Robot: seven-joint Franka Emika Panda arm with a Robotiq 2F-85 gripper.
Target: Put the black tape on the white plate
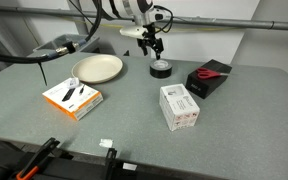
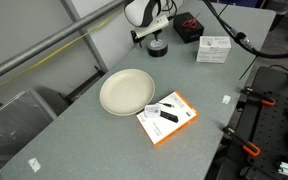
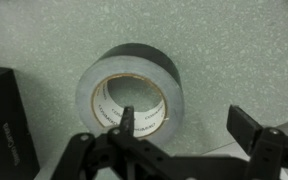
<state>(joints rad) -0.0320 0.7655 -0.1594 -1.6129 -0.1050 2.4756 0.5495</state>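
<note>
The black tape's rim (image 1: 153,66) (image 3: 175,112) is below my gripper, between its open fingers. My gripper should go down next, with one finger into the hole, and close across the rim of the tape.
The black tape (image 1: 160,68) is a small roll lying flat on the grey table, also seen in an exterior view (image 2: 156,48) and filling the upper middle of the wrist view (image 3: 131,88). My gripper (image 1: 152,44) hangs just above it, open; in the wrist view (image 3: 186,125) one finger is over the roll's hole and the other is off to the side over bare table. It holds nothing. The white plate (image 1: 96,69) sits apart from the tape on the table, also visible in an exterior view (image 2: 127,92).
A black box with a red item (image 1: 209,78) lies beside the tape. A white box (image 1: 179,106) and an orange-edged box (image 1: 72,97) stand nearer the front. The table's edge carries clamps (image 2: 252,150).
</note>
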